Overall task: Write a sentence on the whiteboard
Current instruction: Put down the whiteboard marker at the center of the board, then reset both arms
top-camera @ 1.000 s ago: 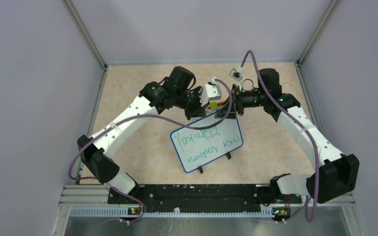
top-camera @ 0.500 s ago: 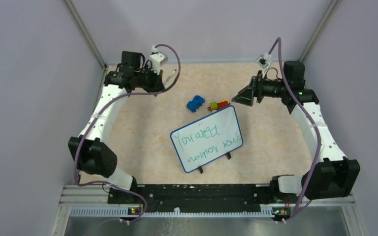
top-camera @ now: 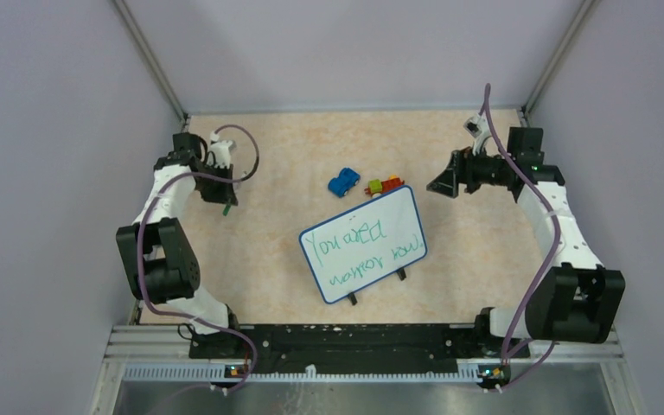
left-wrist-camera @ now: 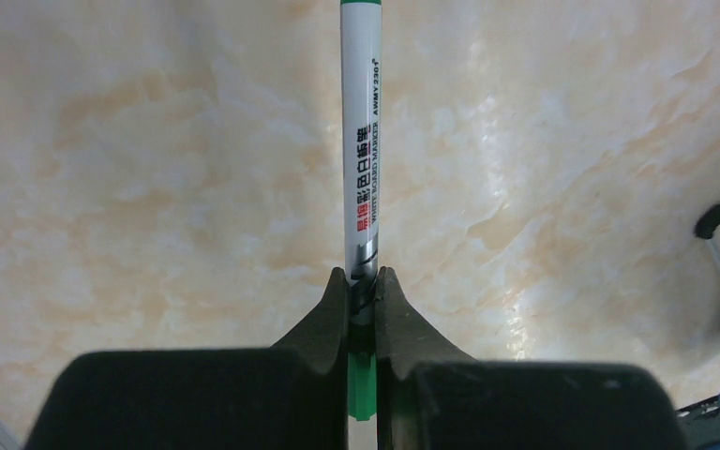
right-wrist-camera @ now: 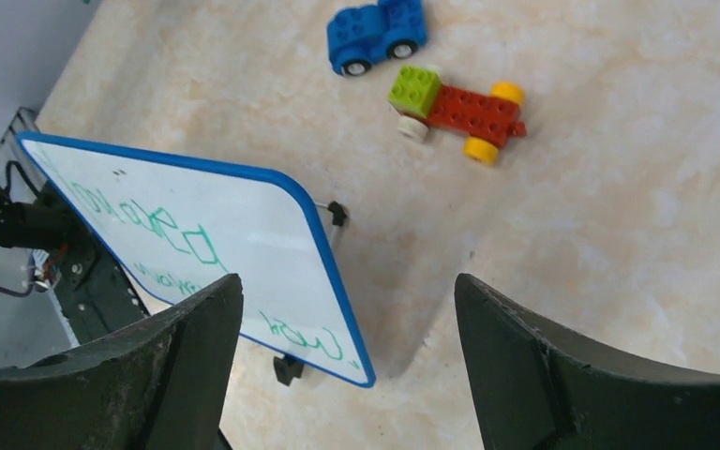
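My left gripper will go down, slightly back toward the base, and release the white marker [left-wrist-camera: 361, 141] on the bare tabletop there; both lines are written.
The whiteboard [top-camera: 372, 226] rests on the table at mid-centre, propped on small black feet, blue-rimmed. The sentence [top-camera: 361, 246] runs across it in two lines of green script. In the right wrist view the whiteboard [right-wrist-camera: 253, 244] and part of the sentence [right-wrist-camera: 183, 234] show at lower left. My left gripper [top-camera: 225, 197] is at the far left of the table, well away from the board. It is shut [left-wrist-camera: 363, 277] on a white marker [left-wrist-camera: 361, 141] with a green end. My right gripper [top-camera: 439, 184] hangs open at the right, beyond the board's far right corner, with nothing between its fingers [right-wrist-camera: 347, 281].
A blue toy car [top-camera: 343, 181] and a red and green brick car [top-camera: 383, 185] lie just beyond the board's far edge; the right wrist view shows both, blue car [right-wrist-camera: 378, 33] and brick car [right-wrist-camera: 459, 108]. Grey walls with metal rails close in three sides.
Both arms have pulled apart from the board's far edge. The left one carried the marker to the far left; the right one swung right and opened its jaws.
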Controlling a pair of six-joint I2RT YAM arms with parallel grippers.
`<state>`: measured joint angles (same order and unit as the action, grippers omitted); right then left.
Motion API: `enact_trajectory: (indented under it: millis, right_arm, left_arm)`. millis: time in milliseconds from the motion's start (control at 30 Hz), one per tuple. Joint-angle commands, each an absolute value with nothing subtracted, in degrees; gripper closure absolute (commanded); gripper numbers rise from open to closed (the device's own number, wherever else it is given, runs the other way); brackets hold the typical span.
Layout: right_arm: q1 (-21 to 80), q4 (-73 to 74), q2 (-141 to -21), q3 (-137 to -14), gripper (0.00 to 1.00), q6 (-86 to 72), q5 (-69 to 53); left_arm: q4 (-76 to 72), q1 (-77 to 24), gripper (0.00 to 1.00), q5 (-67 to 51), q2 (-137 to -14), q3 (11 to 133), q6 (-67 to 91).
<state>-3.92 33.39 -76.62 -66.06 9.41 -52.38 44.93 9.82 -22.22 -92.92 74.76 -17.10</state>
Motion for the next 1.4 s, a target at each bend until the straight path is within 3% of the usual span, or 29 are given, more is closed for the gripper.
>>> enact_trajectory:
  millis: [0, 400, 633, 833, 1033, 1100, 1233, 1367]
  right_arm:
    - [-5.0, 33.3, -74.2, -63.5, 0.19, 13.8, -47.8]
    - [-6.4, 32.9, -73.1, -59.9, 0.18, 14.5, -46.5]
    - [-6.4, 32.9, -73.2, -59.9, 0.18, 14.4, -46.7]
    - [-6.4, 33.2, -73.3, -59.9, 0.18, 14.6, -46.9]
    - [-6.5, 33.8, -73.6, -60.4, 0.18, 15.1, -47.1]
    - [-6.4, 34.0, -73.8, -60.9, 0.18, 15.1, -47.4]
    - [-6.4, 34.4, -74.4, -62.1, 0.15, 15.0, -47.8]
    - [-6.5, 34.0, -74.4, -64.0, 0.13, 14.6, -47.4]
  left_arm:
    - [43.1, 11.3, 0.93, -19.6, -92.5, 68.2, -19.9]
    - [39.3, 11.4, 0.89, -18.0, -94.6, 59.2, -21.2]
    - [39.9, 11.4, 0.72, -18.6, -95.1, 57.7, -22.1]
    - [40.5, 11.4, 0.66, -19.7, -95.3, 56.7, -22.8]
    - [41.8, 11.4, 0.51, -21.9, -94.5, 57.8, -23.0]
    - [42.5, 11.3, 0.42, -22.8, -93.8, 58.7, -23.1]
    - [44.5, 11.3, 0.04, -24.7, -92.7, 62.8, -23.1]
    - [47.3, 11.3, 0.01, -25.9, -93.4, 72.3, -23.4]
